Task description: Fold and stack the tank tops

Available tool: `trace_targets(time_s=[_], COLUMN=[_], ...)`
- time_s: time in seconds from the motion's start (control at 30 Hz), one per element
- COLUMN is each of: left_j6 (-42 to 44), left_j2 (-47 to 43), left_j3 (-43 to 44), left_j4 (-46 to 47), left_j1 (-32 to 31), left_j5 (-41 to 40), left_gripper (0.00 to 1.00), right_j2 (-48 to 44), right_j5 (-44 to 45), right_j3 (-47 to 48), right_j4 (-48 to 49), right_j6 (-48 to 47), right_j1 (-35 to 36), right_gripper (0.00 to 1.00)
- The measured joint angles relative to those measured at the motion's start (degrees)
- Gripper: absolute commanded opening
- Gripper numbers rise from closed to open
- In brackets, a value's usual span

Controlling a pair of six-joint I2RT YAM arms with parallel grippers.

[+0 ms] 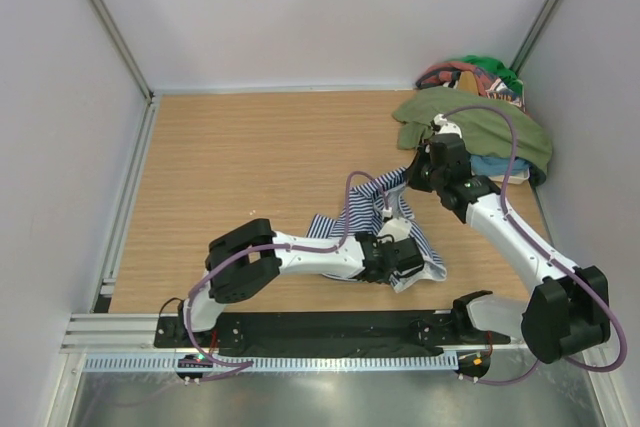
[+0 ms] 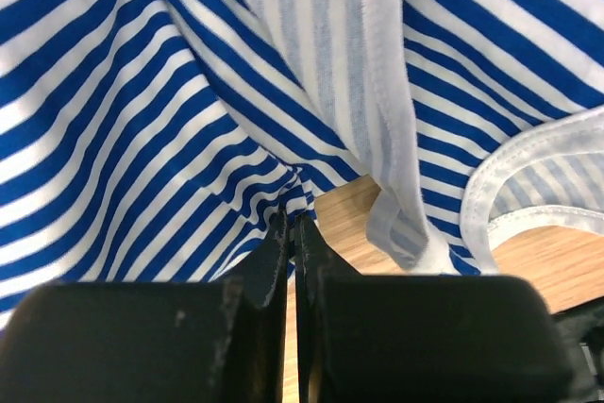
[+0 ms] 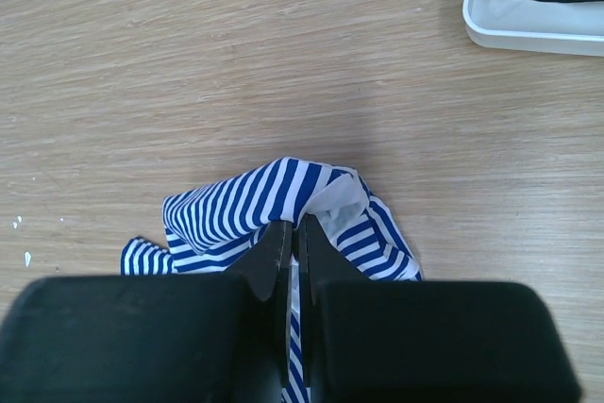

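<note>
My right gripper is to lift next, move outward and down onto the bare tabletop point(image 1: 366, 131) beside the olive tank top and let go, because the striped top is bunched up.
The navy-and-white striped tank top point(image 1: 368, 215) lies bunched on the wooden table between my two arms. My left gripper point(image 1: 408, 263) is shut on a fold near its front edge; in the left wrist view the fingertips point(image 2: 279, 233) pinch striped cloth point(image 2: 142, 120) that fills the picture. My right gripper point(image 1: 414, 175) is shut on the far end of the same top, and striped cloth point(image 3: 236, 205) puffs out past its closed fingers point(image 3: 276, 244). The olive green tank top point(image 1: 470, 125) lies crumpled at the back right, behind the right wrist.
A heap of coloured clothes point(image 1: 472, 75) sits in the back right corner. A white tray point(image 3: 528, 33) holding black-and-white striped cloth shows in the right wrist view. Grey walls stand on three sides, and a metal rail point(image 1: 300, 331) runs along the near edge.
</note>
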Motion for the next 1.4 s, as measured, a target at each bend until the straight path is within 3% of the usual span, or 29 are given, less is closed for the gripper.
trace_targets(time_s=[0.17,0.3,0.57,0.83,1.0,1.23,1.4], left_j6=[1.3,3.8,8.6,13.4,16.8,19.2,19.3], left_j2=[-6.1,-20.8,-48.3,-54.1,-58.1,-76.8,-85.2], left_j3=[-5.5,-12.4,-12.7,-5.8,-1.9,-3.4,-4.9], left_j4=[-0.9,0.2,-2.7,-10.1,-11.5,-11.0,-10.6], left_j1=[0.7,6.1,36.9,57.5,59.4,59.3,59.3], left_j5=[0.5,4.9,10.5,16.5,17.7,17.9,19.8], left_gripper=[0.0,0.0,0.0,0.0,0.0,0.0,0.0], right_j2=[0.0,0.3,5.4,11.0,8.3,-7.0,-16.0], right_j5=[-0.1,-0.2,-1.6,-8.5,-13.6,-24.3,-30.8], right_j3=[0.0,0.7,9.1,23.3,29.1,25.0,23.5], right_j4=[-0.2,-1.0,-2.1,-3.8,-4.2,-5.4,-8.0], right_j6=[0.0,-0.1,0.0,0.0,-1.0,-1.9,-2.4], right_j1=[0.0,-0.3,-1.7,-2.2,-2.3,-2.1,-1.9], right_gripper=[0.04,0.02,0.01,0.01,0.01,0.01,0.01])
